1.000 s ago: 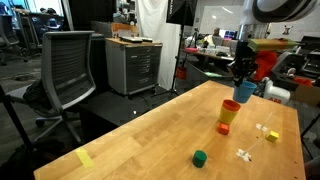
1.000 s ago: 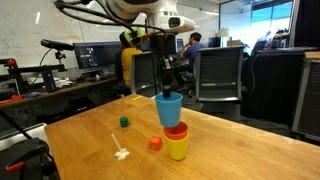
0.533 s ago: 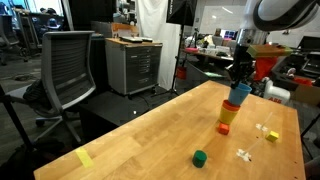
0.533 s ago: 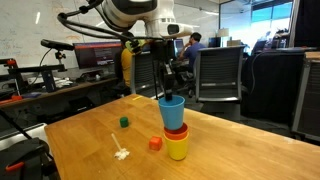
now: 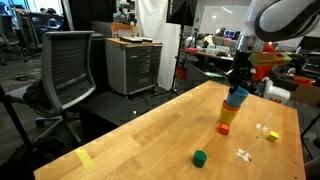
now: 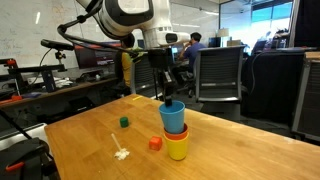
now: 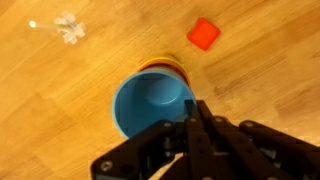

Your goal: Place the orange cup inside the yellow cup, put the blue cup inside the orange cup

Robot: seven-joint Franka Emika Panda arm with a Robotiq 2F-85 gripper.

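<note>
Next I should lower the blue cup in my gripper deeper into the orange cup's opening (image 6: 177, 133) (image 7: 166, 65) below and release the blue cup's rim, since the blue cup's side still stands high.
The blue cup (image 6: 172, 115) sits partly down in the orange cup (image 6: 176, 132), which is nested in the yellow cup (image 6: 178, 149) on the wooden table. My gripper (image 6: 167, 97) comes down from above and is shut on the blue cup's rim. In the wrist view the blue cup (image 7: 150, 102) opens toward the camera, with the orange cup's rim (image 7: 166, 64) showing behind it and my gripper (image 7: 195, 108) pinching the near rim. The stack also shows in an exterior view, with the blue cup (image 5: 236, 97) over the orange cup (image 5: 228, 111).
A small orange-red block (image 6: 155, 143) lies just beside the stack and also shows in the wrist view (image 7: 203, 33). A green cylinder (image 6: 124, 122), a white piece (image 6: 121, 154) and a tiny yellow piece (image 5: 270, 135) lie on the table. An office chair (image 5: 65, 65) stands beyond the table edge.
My gripper has lowered the blue cup from above the stack down into the orange cup. The other things have not moved.
</note>
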